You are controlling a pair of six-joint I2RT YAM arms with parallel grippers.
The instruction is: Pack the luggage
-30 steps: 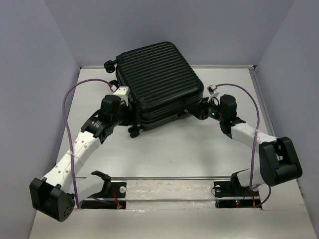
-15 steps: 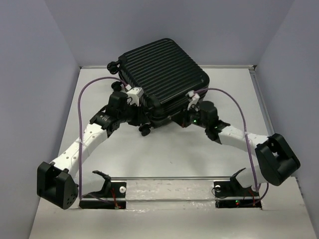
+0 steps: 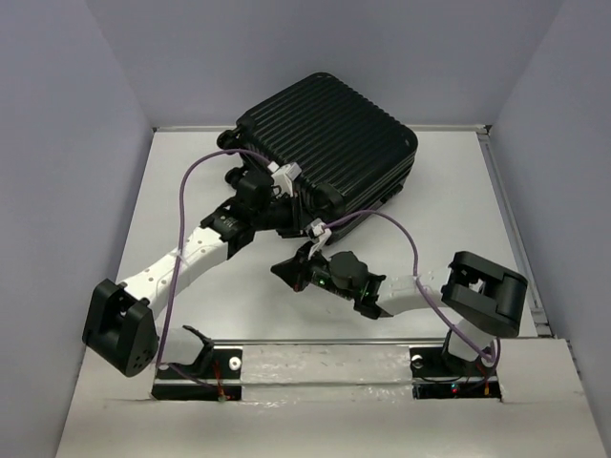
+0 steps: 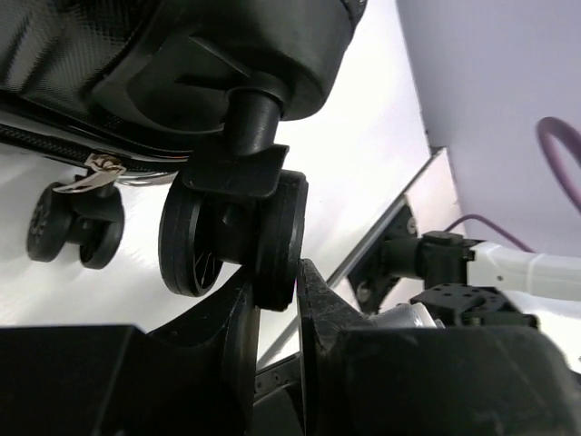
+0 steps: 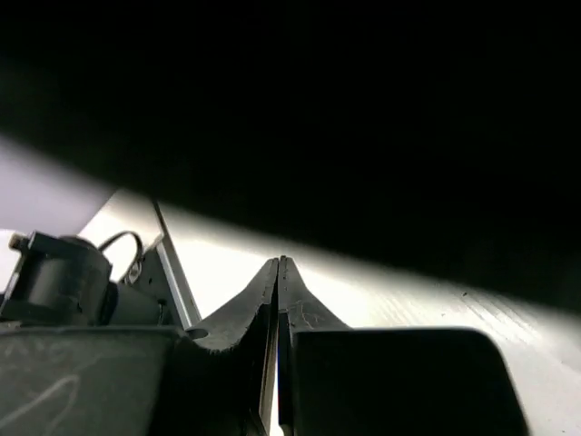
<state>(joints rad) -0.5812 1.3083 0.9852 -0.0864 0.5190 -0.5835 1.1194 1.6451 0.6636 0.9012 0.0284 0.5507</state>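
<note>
The closed case already lies at the back of the table. I will next move my left gripper slightly to the right in the top view and release the case's nearer wheel (image 4: 277, 232).
The luggage (image 3: 329, 138) is a black ribbed hard-shell case, closed, lying tilted at the back of the table (image 3: 535, 210). In the left wrist view its underside (image 4: 136, 45) fills the top, with two caster wheels hanging below. My left gripper (image 4: 277, 289) is shut on the nearer wheel (image 4: 277, 232), one finger on each side of its rim. It sits under the case's front left corner (image 3: 284, 202). My right gripper (image 3: 284, 269) is shut on nothing, low over the table in front of the case. A dark mass (image 5: 318, 109) looms above its fingertips (image 5: 272, 272).
A second wheel (image 4: 74, 225) and a metal zipper pull (image 4: 98, 167) hang to the left of the gripped wheel. A metal rail (image 3: 325, 345) runs along the near edge between the arm bases. Purple cables (image 3: 191, 181) arc over both arms. Grey walls close in the table.
The left gripper has shut on a wheel and moved back and right with it. The luggage has swung and shifted right. The right arm has pulled back from the case's right side to the front middle.
</note>
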